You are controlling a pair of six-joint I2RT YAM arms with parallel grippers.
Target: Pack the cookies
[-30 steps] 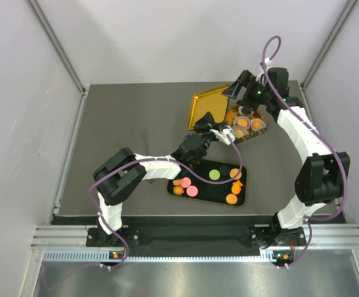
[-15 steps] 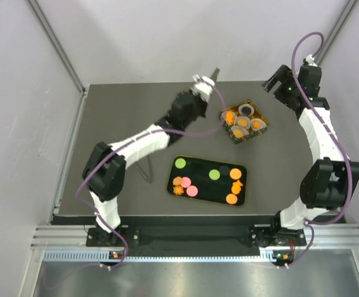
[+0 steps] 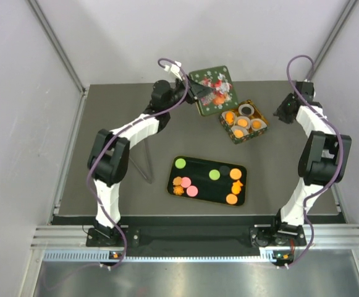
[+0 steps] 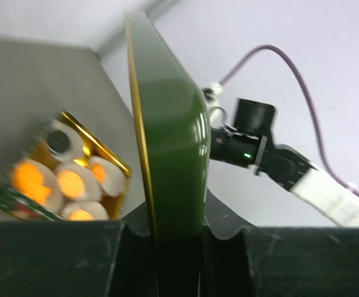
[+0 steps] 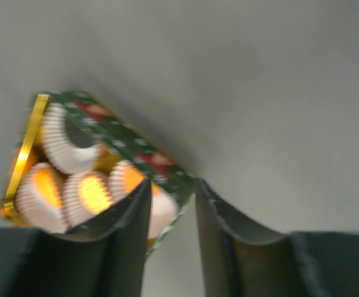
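My left gripper will move right in the top view and down, then release the lid onto the uncovered tin below.
My left gripper is shut on the edge of a green lid, held up over the table's back with its patterned face toward the top camera. To the lid's right and nearer stands a gold-lined tin holding white paper cups with orange cookies. More cookies, green, pink and orange, lie on a black tray. My right gripper hangs right of the tin, its jaws a narrow gap apart with nothing between them.
Thin grey V-shaped tongs lie on the table left of the black tray. White walls close in the back and both sides. The right arm's elbow stands near the table's right edge.
My left arm has carried the lid from beside the tin up to the back, turning its patterned face up. My right gripper drew away from the tin to the right and narrowed its jaws.
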